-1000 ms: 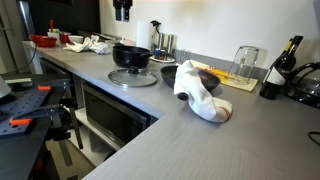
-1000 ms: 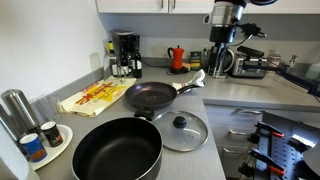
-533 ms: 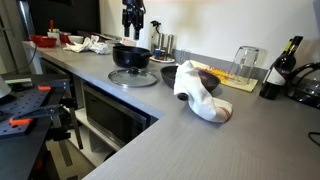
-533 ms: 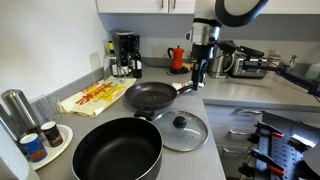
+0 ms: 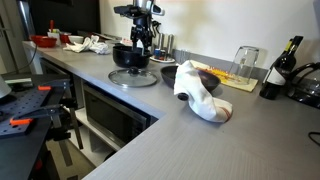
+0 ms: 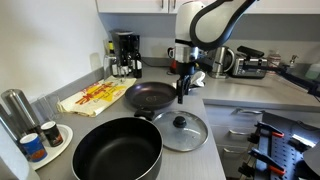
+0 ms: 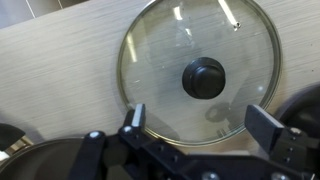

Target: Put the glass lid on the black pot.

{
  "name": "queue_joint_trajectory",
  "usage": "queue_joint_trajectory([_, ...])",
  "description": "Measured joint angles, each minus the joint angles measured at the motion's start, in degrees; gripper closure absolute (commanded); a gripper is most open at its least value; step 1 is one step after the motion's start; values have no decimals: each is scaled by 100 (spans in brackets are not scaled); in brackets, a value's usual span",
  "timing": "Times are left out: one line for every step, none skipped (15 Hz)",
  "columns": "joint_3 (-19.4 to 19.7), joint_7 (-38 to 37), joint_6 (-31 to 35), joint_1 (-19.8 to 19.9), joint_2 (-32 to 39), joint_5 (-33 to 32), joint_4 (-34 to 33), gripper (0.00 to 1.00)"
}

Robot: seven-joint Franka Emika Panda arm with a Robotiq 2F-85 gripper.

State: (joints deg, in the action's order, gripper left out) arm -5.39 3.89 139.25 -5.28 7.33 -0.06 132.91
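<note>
My gripper needs to go down over the glass lid (image 7: 165, 50) next and center its open fingers around the small dark knob (image 7: 203, 78), because the knob stands up clear of the flat glass.
The glass lid (image 5: 133, 77) lies flat on the grey counter, just in front of the black pot (image 5: 131, 55). In an exterior view the lid (image 6: 181, 130) sits beside the pot (image 6: 117, 152), which is empty. My gripper (image 5: 143, 42) hangs above the lid, pointing down (image 6: 183, 92). In the wrist view the lid (image 7: 165, 50) with its dark knob (image 7: 204, 78) fills the middle, and my gripper (image 7: 200, 120) is open and empty, its fingers spread wide over the lid's near edge.
A black frying pan (image 6: 150, 96) lies behind the lid. A white cloth (image 5: 200, 95), a glass (image 5: 245, 62) and a wine bottle (image 5: 283, 68) stand further along the counter. A coffee maker (image 6: 125, 55) and a red moka pot (image 6: 176, 58) stand at the wall.
My gripper has come down from high near the cabinets and moved over the lid. Lid, pot and pan have not moved.
</note>
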Motion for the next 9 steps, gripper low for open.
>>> queue_joint_trajectory([-21,15,61,-1,179,3,-90,0])
queue_joint_trajectory([-45,31,119,-3,356,3,-176,0])
queue_joint_trajectory([-74,50,166,-5,520,8,-252,0])
queue_joint_trajectory([-106,58,212,-9,676,8,-316,0])
queue_joint_trajectory([-139,67,251,-15,815,8,-368,0])
queue_joint_trajectory([-177,72,283,-19,939,9,-411,0])
queue_joint_trajectory([-214,73,313,-20,1038,10,-436,0])
queue_joint_trajectory([-250,79,340,-21,1114,14,-449,0])
queue_joint_trajectory([-284,82,350,-22,1165,19,-451,0])
